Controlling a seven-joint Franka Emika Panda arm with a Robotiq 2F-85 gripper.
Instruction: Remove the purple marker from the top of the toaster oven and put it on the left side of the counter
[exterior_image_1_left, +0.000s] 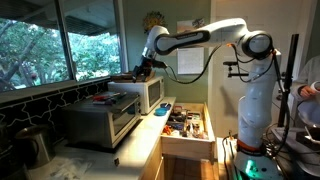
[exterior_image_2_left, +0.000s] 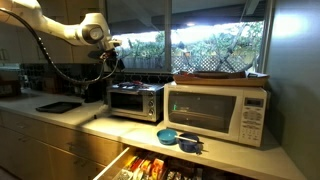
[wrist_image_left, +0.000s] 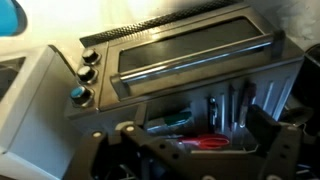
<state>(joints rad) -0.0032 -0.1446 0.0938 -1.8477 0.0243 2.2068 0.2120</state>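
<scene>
My gripper needs to go down next, toward the right in the wrist view, onto the slim pen-like things that are on the top of the toaster oven.
The silver toaster oven (exterior_image_1_left: 100, 120) stands on the pale counter (exterior_image_1_left: 135, 150) and shows in both exterior views (exterior_image_2_left: 135, 101). In the wrist view its dark glass door (wrist_image_left: 190, 58) and knobs (wrist_image_left: 85, 73) fill the upper half. My gripper (exterior_image_1_left: 143, 68) hangs in the air above the appliances, near the window (exterior_image_2_left: 108, 62). In the wrist view its fingers (wrist_image_left: 195, 137) are spread wide with nothing between them. A small reddish thing (exterior_image_1_left: 103, 98) lies on the toaster oven's top. I cannot make out a purple marker in any view.
A white microwave with a brown top (exterior_image_2_left: 215, 112) stands beside the toaster oven. A blue bowl (exterior_image_2_left: 168, 136) sits on the counter in front of it. An open drawer (exterior_image_1_left: 186, 125) of mixed items (wrist_image_left: 205, 142) juts out below. A dark tray (exterior_image_2_left: 57, 106) lies further along.
</scene>
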